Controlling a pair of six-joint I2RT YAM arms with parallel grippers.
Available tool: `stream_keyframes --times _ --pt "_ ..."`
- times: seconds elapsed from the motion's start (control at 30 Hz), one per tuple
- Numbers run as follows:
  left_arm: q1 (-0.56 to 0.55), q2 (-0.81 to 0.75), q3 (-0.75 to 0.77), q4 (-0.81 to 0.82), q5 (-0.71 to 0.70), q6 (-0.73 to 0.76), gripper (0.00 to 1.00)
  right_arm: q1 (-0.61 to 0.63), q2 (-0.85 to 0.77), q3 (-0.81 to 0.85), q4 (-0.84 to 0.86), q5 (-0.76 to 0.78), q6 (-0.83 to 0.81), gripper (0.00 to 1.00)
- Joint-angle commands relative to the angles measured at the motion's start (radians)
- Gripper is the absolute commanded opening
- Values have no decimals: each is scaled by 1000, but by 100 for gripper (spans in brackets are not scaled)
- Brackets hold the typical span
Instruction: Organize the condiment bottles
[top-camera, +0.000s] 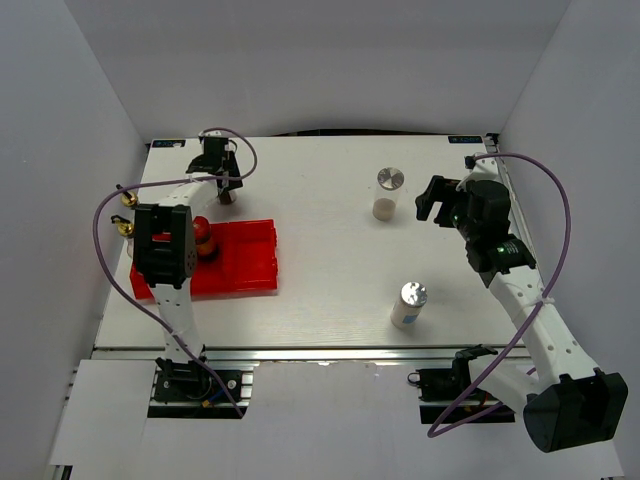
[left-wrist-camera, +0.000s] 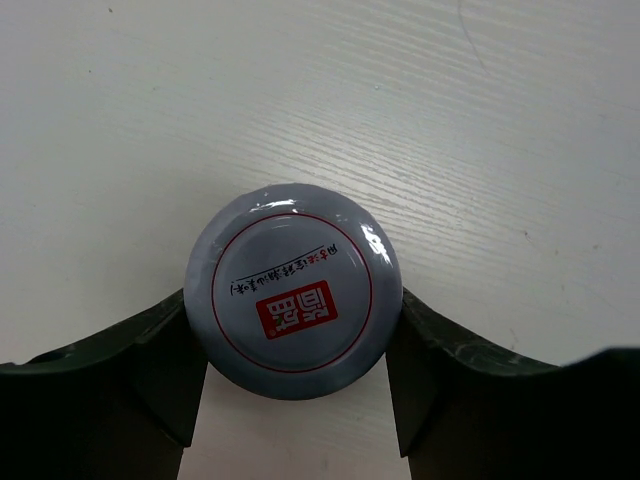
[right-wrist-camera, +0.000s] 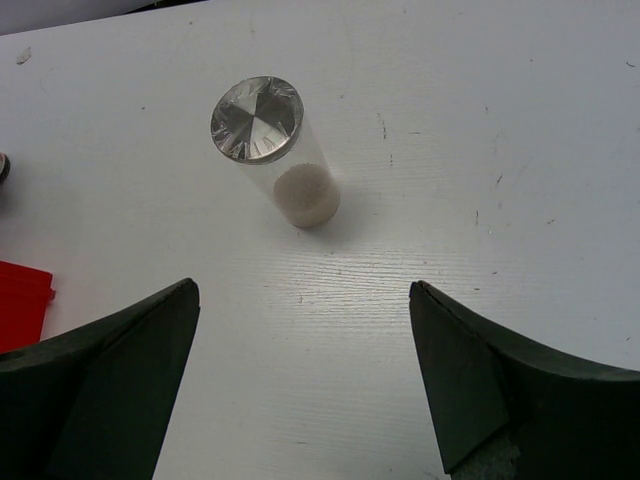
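Note:
My left gripper moves up, back, then down into the tray (top-camera: 250, 262) next, to the near side of the red-capped jar, to release, since room shows there.
My left gripper (top-camera: 226, 188) is at the far left of the table, shut on a small jar with a grey lid and a red label (left-wrist-camera: 293, 290); both fingers (left-wrist-camera: 165, 360) press its sides as it stands on the table. A red-capped dark jar (top-camera: 202, 235) stands in the red tray (top-camera: 250, 262). Two gold spouts (top-camera: 128, 198) (top-camera: 125, 228) of the glass bottles show left of the tray, half hidden by the arm. One silver-lidded shaker (top-camera: 388, 192) (right-wrist-camera: 262, 125) stands just ahead of my open, empty right gripper (top-camera: 432, 200) (right-wrist-camera: 302, 292). The other shaker (top-camera: 409, 303) stands nearer the front.
The red divided tray's corner also shows at the left edge of the right wrist view (right-wrist-camera: 20, 300). White walls close in the table on the left, far and right sides. The left arm's cable loops over the tray area.

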Motion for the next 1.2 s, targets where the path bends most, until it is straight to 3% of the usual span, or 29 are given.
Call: stream_keyframes --times 0.0,0.33,0.5,0.73,1.0,1.17 --pt "-35 -203 28 46 29 -2 12 -3 -11 29 35 -16 -9 89" --pt "-220 -588 -137 45 -113 -11 15 -3 -65 12 41 -59 -2 89" --pt "-285 -752 -306 -3 -149 -146 16 -2 -83 3 46 -84 9 89" --pt "-310 -1074 -629 -138 -334 -370 14 -3 -97 -9 54 -119 26 89" --pt "-310 -1270 -743 -376 -504 -514 12 -3 -70 -6 63 -145 34 89" --pt "-310 -1249 -768 -408 -610 -595 12 -3 -47 5 57 -162 35 89"
